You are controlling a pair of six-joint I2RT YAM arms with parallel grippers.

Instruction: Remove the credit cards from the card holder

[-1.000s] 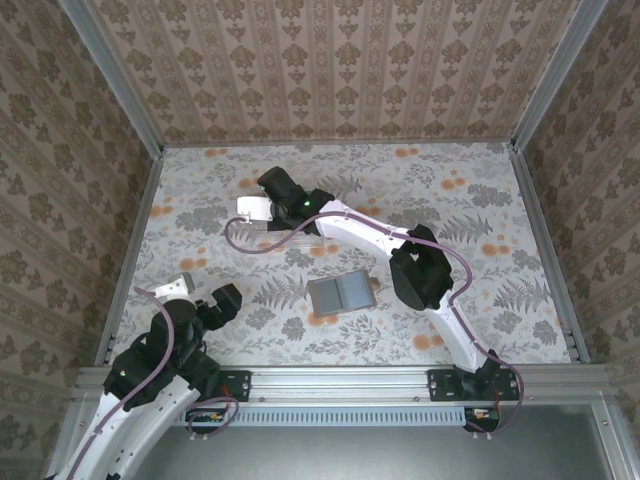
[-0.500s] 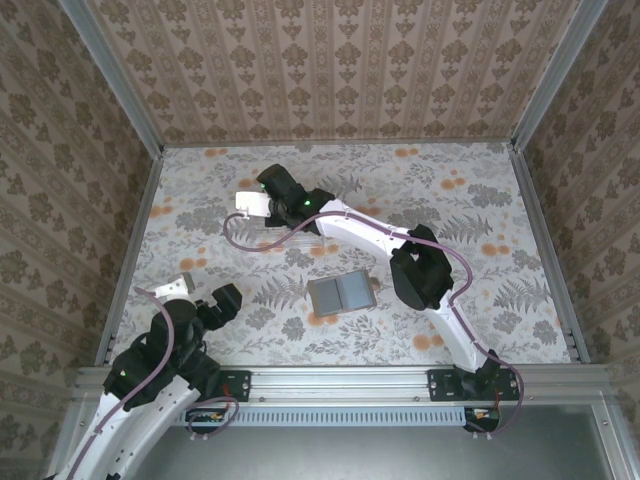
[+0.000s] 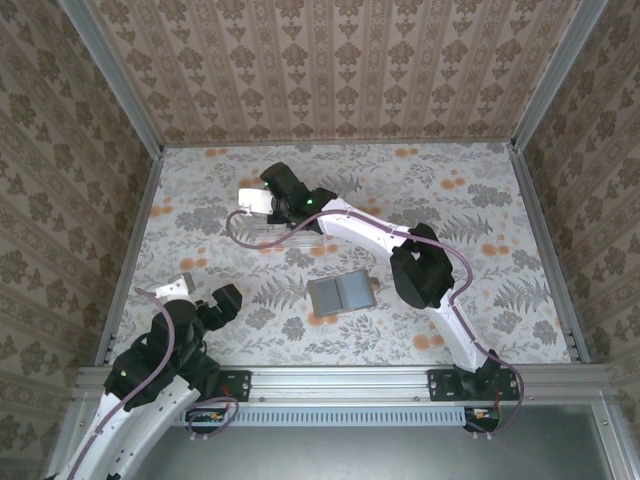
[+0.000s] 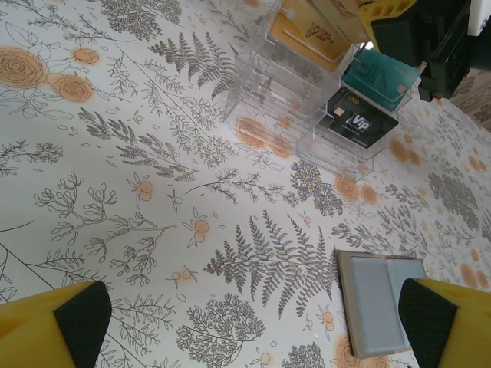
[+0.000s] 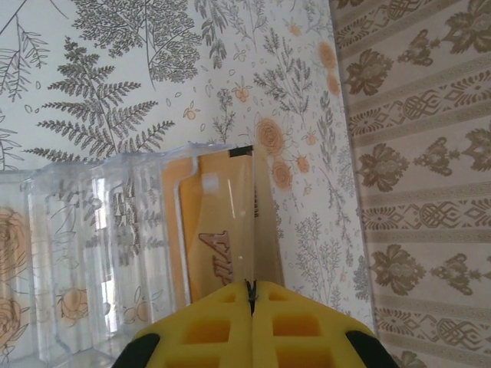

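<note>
The thin credit card's edge lines up with the orange card's slot [image 5: 217, 218] just below my right gripper, so I will next lower my right gripper toward it and release the credit card.
The card holder [image 3: 342, 295] lies open on the flowered table, grey inner panels up; it also sits at the lower right of the left wrist view [image 4: 380, 303]. My right gripper [image 5: 251, 285] is shut on a thin credit card [image 5: 247, 222], seen edge-on, over the far end of a clear acrylic stand [image 5: 115, 230]. From above, that right gripper [image 3: 258, 208] hangs near the table's back, left of centre. My left gripper [image 3: 203, 290] stands open near the front left, well left of the card holder, with nothing between its fingers [image 4: 257, 322].
The acrylic stand [image 4: 307, 100] holds an orange card [image 4: 314, 31], a teal card [image 4: 380, 77] and a black VIP card [image 4: 357, 123]. Patterned walls close in the table on three sides, the back one close beside the stand. The right arm's cable loops near the stand.
The right gripper has shifted slightly toward the back of the table over the stand, still shut. The left arm and the card holder have not moved.
</note>
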